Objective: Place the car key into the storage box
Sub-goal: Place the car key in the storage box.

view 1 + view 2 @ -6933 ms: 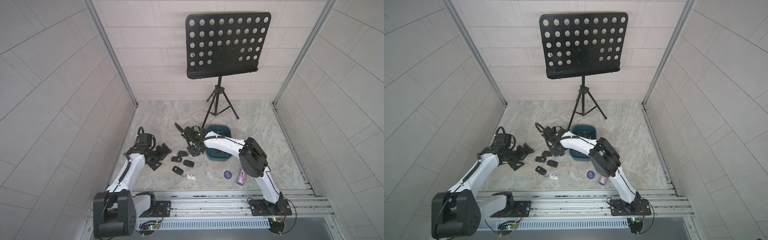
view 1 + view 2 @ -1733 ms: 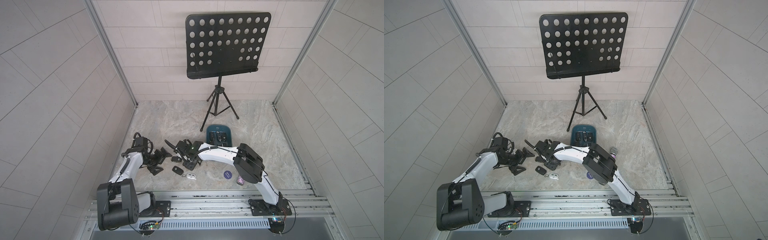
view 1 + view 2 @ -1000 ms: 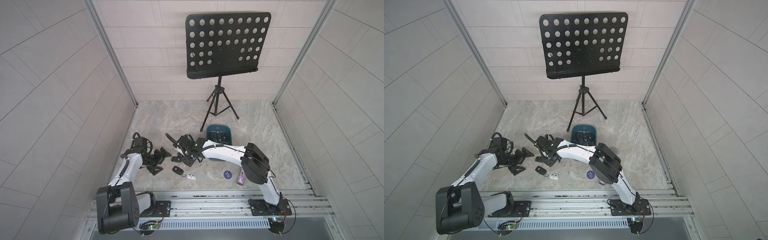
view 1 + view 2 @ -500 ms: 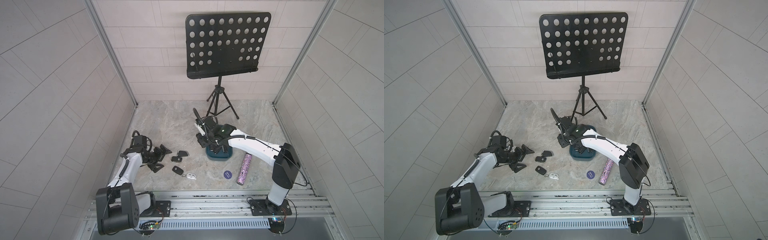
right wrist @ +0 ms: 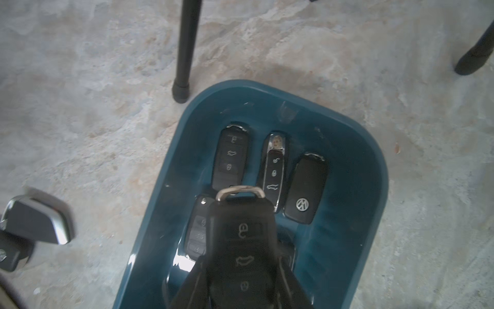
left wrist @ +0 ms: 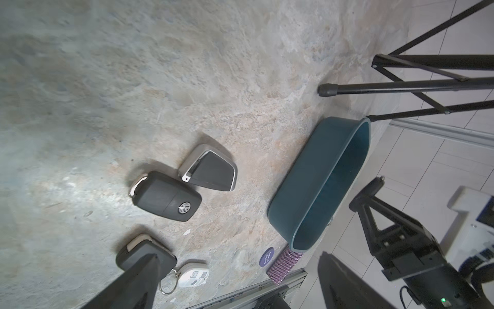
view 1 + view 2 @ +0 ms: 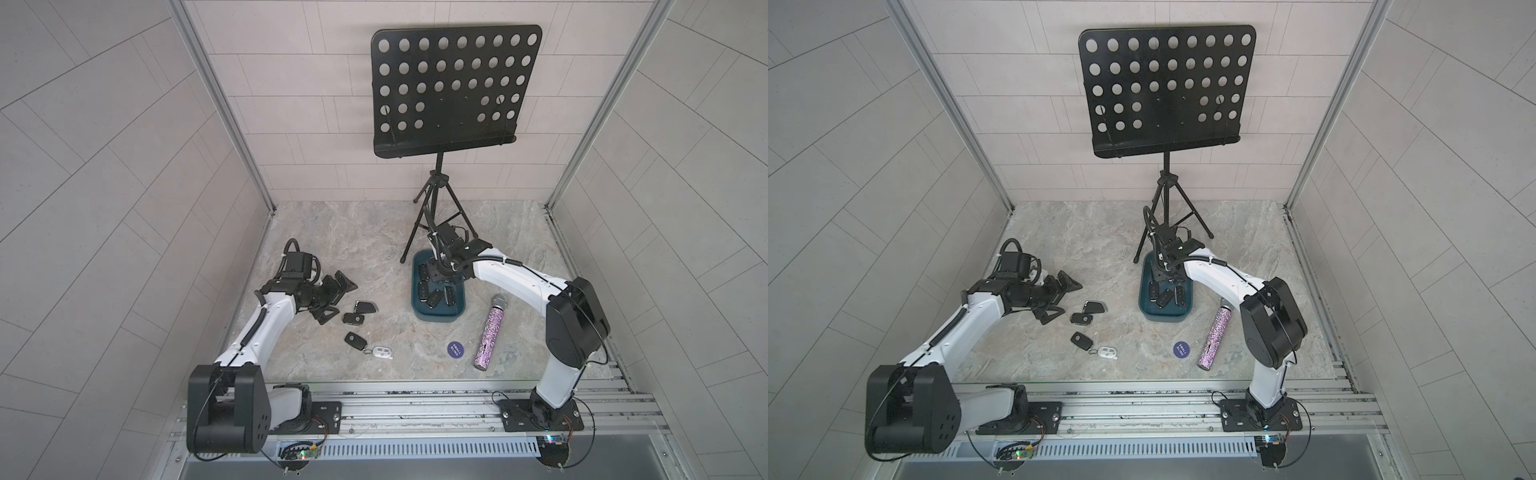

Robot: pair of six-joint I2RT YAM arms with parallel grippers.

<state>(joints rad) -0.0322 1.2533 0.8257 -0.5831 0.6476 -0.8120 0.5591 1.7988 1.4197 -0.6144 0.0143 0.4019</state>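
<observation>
My right gripper still hovers above the silver-topped key and its logo-marked neighbor (image 5: 289, 177) in the box. It will next move down toward them and release the black car key.
The dark teal storage box (image 7: 436, 316) (image 7: 1163, 319) sits on the stone floor with several black car keys (image 5: 306, 192) lying in it. My right gripper (image 7: 441, 271) (image 5: 242, 283) hangs over the box's far end, shut on a black car key (image 5: 242, 240) with three button icons and a metal loop; the key hovers above the keys inside. My left gripper (image 7: 332, 297) (image 6: 240, 289) stands open near the left wall, holding nothing. Next to it on the floor lie a silver-edged key (image 7: 366, 306) (image 6: 211, 171), two black keys (image 7: 353, 318) (image 7: 355, 339) and a white remote (image 7: 382, 353).
A music stand's tripod (image 7: 434, 216) stands just behind the box, one foot (image 5: 181, 93) close to its far corner. A glittery purple microphone (image 7: 490, 332) and a small round blue disc (image 7: 455, 349) lie on the floor beside the box on its right, toward the front.
Within the last second my right gripper carried a black key from the group of keys on the left across to above the storage box. The left arm has moved its gripper a little toward the back and right.
</observation>
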